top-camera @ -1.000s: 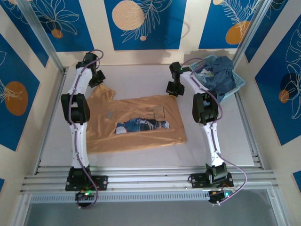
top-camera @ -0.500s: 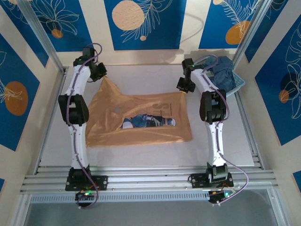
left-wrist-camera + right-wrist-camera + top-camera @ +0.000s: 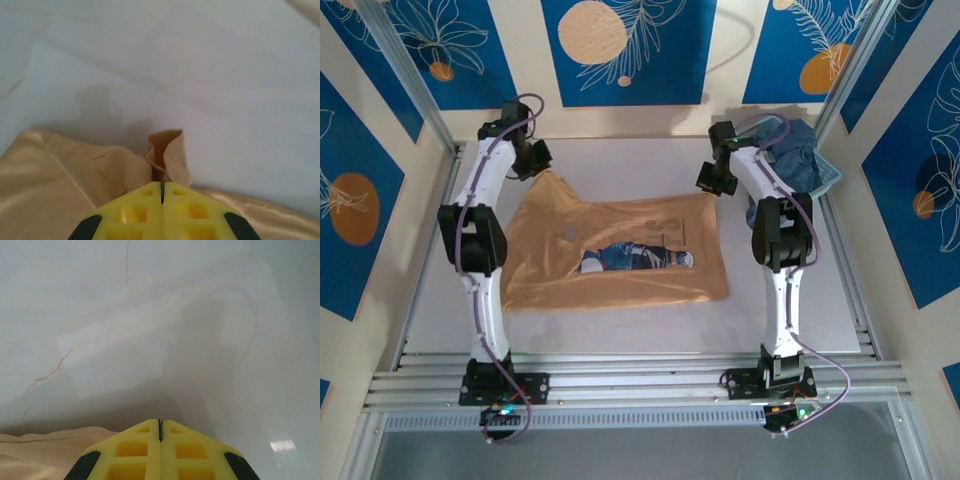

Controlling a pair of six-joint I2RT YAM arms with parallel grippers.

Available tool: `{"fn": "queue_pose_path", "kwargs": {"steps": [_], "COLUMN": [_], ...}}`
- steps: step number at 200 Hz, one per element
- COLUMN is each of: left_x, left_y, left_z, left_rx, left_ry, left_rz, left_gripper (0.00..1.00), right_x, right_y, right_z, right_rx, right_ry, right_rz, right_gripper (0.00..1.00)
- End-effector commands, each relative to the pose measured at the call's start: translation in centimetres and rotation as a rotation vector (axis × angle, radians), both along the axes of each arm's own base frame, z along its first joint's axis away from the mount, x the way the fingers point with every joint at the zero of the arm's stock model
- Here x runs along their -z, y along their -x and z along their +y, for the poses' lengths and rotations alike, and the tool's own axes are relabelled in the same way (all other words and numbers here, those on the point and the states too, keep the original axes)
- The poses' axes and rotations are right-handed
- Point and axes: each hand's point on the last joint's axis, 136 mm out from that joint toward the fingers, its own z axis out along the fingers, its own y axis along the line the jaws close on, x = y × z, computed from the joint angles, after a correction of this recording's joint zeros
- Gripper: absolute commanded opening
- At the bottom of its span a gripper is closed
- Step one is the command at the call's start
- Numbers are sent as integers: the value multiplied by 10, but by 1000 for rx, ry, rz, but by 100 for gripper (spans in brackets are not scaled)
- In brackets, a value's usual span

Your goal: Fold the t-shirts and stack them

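Observation:
My left gripper holds the raised fold of the t-shirt, which still lies spread flat. It should carry the fold back to the t-shirt's near corner (image 3: 514,300) beside that arm and let go of it.
The tan-orange t-shirt (image 3: 630,282) lies spread flat on the white table (image 3: 755,318), its blue-and-white print (image 3: 635,258) facing up. My left gripper (image 3: 542,160) is at the shirt's far left corner and is shut on a raised fold of tan cloth (image 3: 167,152), which sticks up past the yellow fingertips (image 3: 145,200). My right gripper (image 3: 713,187) is shut at the shirt's far right corner. In the right wrist view tan cloth (image 3: 40,447) runs under the left side of its fingers (image 3: 137,445). Dusty blue t-shirts (image 3: 790,150) are heaped at the far right.
A light-blue lattice basket (image 3: 828,176) holds the blue shirts at the table's far right corner, close behind the right arm. Metal frame posts (image 3: 420,90) and patterned walls enclose the table. Bare table lies right of the shirt and in front of it.
Over the last second both grippers moved up and to the right, pulling the tan-orange shirt along by its far corners. In the last half second there was hardly any motion.

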Motion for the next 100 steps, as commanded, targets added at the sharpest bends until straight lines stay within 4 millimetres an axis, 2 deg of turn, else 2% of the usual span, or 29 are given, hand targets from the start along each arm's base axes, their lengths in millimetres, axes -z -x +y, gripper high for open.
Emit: {"fn": "queue_pose_path", "kwargs": {"steps": [1, 45, 100], "left_x": [-36, -45, -9], "left_y": [51, 128, 213], "left_z": [21, 46, 53], "left_rx": [-75, -188, -259], "left_ry": [-124, -188, -175], "left_rz": [18, 39, 170], "left_gripper": [0, 0, 0], "right_x": [-21, -28, -10], "right_y": [13, 51, 98], "right_z": [5, 2, -7], "right_rx": [-18, 1, 51], "right_ry": [-25, -6, 32], "right_rz": [-41, -42, 40], "right_gripper": [0, 0, 0]}}
